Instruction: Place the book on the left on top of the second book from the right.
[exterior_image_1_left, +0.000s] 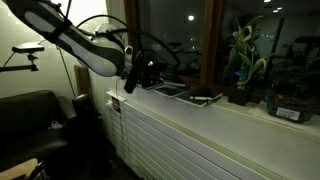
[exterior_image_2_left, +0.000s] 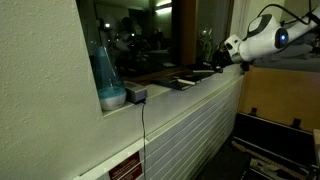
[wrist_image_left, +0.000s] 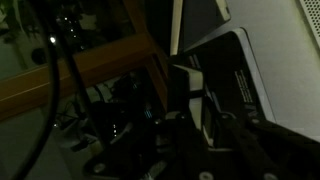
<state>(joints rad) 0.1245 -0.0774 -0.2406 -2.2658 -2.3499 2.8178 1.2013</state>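
The held book will be turned and carried outward along the windowsill (exterior_image_1_left: 200, 125) by my gripper and released over the next book (exterior_image_1_left: 172, 89), because that one is just beyond my fingers.
Several flat books lie in a row on a white windowsill (exterior_image_1_left: 200, 125). In an exterior view a dark, pale-edged book (exterior_image_1_left: 166, 89) lies nearest my gripper (exterior_image_1_left: 136, 78), and another dark book (exterior_image_1_left: 206, 97) lies further along. The books also show in an exterior view (exterior_image_2_left: 186, 80), with my gripper (exterior_image_2_left: 222, 62) at their far end. In the wrist view a dark book with a white margin (wrist_image_left: 232, 75) runs under my gripper (wrist_image_left: 200, 110), and a second book (wrist_image_left: 198, 20) lies beyond. A pale strip sits between the fingers. The view is too dark to tell whether they grip it.
Potted plants (exterior_image_1_left: 245, 65) and a dark planter (exterior_image_1_left: 290, 103) stand on the sill past the books. A tall blue vase (exterior_image_2_left: 107, 72) and a small grey box (exterior_image_2_left: 135, 95) stand at one end. The window frame runs close behind the books. A black armchair (exterior_image_1_left: 30, 125) stands below.
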